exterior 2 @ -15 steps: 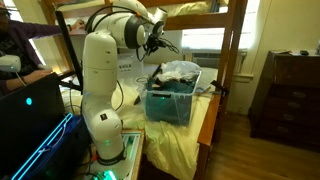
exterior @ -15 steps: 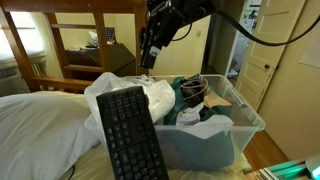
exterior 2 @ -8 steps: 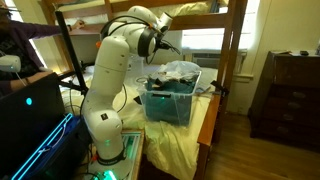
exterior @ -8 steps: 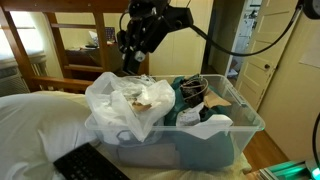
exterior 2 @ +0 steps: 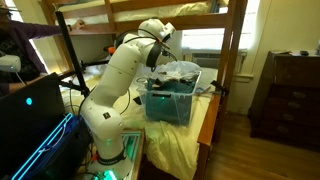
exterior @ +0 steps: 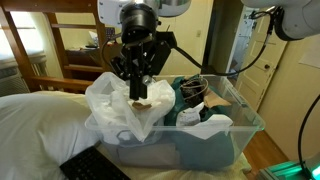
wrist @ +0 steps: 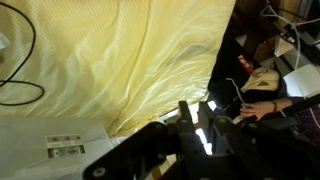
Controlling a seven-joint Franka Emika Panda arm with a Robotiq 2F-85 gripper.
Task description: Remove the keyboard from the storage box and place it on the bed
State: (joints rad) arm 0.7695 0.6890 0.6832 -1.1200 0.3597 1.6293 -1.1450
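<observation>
The keyboard (exterior: 95, 166) lies on the bed, so the robot's gripper will next lower its fingers a little toward the white bag bulging below it and open their closed grip.
The black keyboard (exterior: 95, 166) lies flat on the bed's white bedding (exterior: 35, 120) in front of the storage box, partly cut off by the frame's lower edge. The clear storage box (exterior: 225, 135) holds a white plastic bag, teal cloth and cables; it also shows in an exterior view (exterior 2: 168, 102) on the pale yellow sheet (exterior 2: 190, 140). My gripper (exterior: 138, 92) points down just above the white bag, apart from the keyboard. Its fingers are close together with nothing between them, as the wrist view (wrist: 196, 118) shows over the yellow sheet (wrist: 130, 60).
A white plastic bag (exterior: 125, 100) bulges above the box's rim under the gripper. A wooden bunk frame (exterior: 70, 45) stands behind, and its post (exterior 2: 232, 60) is beside the box. A laptop (exterior 2: 30, 110) and a person (exterior 2: 18, 45) are beside the robot's base.
The keyboard dropped from standing upright in front of the box to lying flat low in the frame. The gripper swung across and down to just over the white bag.
</observation>
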